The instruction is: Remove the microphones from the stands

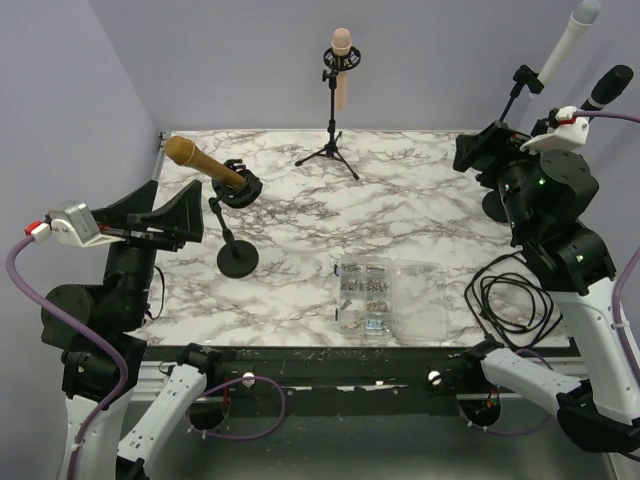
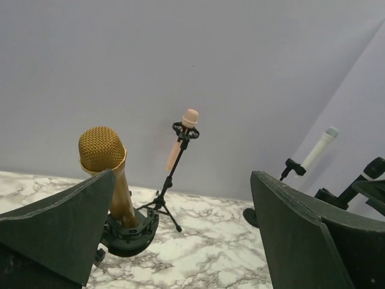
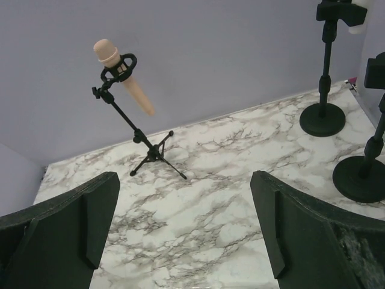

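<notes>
My left gripper will next turn toward the gold microphone [image 1: 195, 160], partly behind one finger, and reach outward to close just under the microphone's mesh head.
A gold microphone [image 1: 195, 160] sits tilted in a black shock mount [image 1: 240, 186] on a round-based stand [image 1: 237, 260] at the left. It also shows in the left wrist view [image 2: 105, 159], just beyond the left finger. A pink microphone [image 1: 341, 62] stands clipped on a tripod stand [image 1: 330, 145] at the back centre, and shows in both wrist views [image 2: 183, 137] [image 3: 122, 74]. My left gripper [image 1: 178, 212] [image 2: 186, 241] is open and empty, close to the gold microphone's stand. My right gripper [image 1: 485, 155] [image 3: 186, 235] is open and empty above the table's right side.
A white microphone [image 1: 570, 40] and a black microphone [image 1: 608, 88] stand on round-based stands [image 3: 323, 120] [image 3: 364, 177] at the back right. A clear plastic box of small parts [image 1: 375, 295] lies near the front. A coiled black cable [image 1: 510, 295] lies at the right front.
</notes>
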Controlling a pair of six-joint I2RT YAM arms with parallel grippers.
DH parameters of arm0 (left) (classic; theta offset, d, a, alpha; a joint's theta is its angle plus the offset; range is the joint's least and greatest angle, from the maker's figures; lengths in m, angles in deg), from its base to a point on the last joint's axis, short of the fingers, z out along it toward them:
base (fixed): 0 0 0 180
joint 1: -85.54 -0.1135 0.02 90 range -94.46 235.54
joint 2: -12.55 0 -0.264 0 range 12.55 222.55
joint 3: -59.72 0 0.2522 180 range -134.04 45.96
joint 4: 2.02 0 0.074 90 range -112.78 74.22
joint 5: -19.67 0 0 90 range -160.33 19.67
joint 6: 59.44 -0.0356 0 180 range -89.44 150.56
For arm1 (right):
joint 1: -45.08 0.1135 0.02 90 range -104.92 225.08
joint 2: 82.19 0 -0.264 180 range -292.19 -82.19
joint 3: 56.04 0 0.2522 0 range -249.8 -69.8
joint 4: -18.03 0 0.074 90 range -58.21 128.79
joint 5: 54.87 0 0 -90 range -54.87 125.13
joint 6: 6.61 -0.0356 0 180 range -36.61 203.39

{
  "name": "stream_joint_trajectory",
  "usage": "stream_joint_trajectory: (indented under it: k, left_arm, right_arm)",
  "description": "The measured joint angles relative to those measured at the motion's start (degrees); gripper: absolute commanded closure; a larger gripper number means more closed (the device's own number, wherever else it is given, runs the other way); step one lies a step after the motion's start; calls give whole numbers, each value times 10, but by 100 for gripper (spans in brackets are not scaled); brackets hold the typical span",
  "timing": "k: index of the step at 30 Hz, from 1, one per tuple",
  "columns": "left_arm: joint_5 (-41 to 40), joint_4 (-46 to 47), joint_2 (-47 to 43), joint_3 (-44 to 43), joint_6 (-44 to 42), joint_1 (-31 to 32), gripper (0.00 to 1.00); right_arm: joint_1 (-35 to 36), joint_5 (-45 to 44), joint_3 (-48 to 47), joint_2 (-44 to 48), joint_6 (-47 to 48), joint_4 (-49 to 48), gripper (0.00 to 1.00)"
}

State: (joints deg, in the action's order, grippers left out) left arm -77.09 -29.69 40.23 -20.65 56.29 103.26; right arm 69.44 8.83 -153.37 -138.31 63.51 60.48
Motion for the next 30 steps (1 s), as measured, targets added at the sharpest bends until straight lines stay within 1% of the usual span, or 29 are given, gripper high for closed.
stream_joint_trajectory:
  k: [8, 16, 21, 26, 30]
  left_arm:
    - [-29, -41, 17, 0, -2, 0, 2]
    - [-59, -59, 17, 4, -8, 0, 2]
    - [-109, -97, 30, -11, -8, 0, 1]
    - [-147, -136, 65, -35, 2, 0, 1]
    - [-151, -158, 95, -56, 13, 0, 1]
  right_arm:
    - [0, 12, 6, -19, -2, 1, 0]
    - [0, 63, 31, -47, -13, -8, 0]
    - [0, 103, 31, -71, -26, -12, 0]
    - [0, 161, 30, -110, -42, -13, 0]
    - [0, 240, 32, -143, -67, -23, 0]
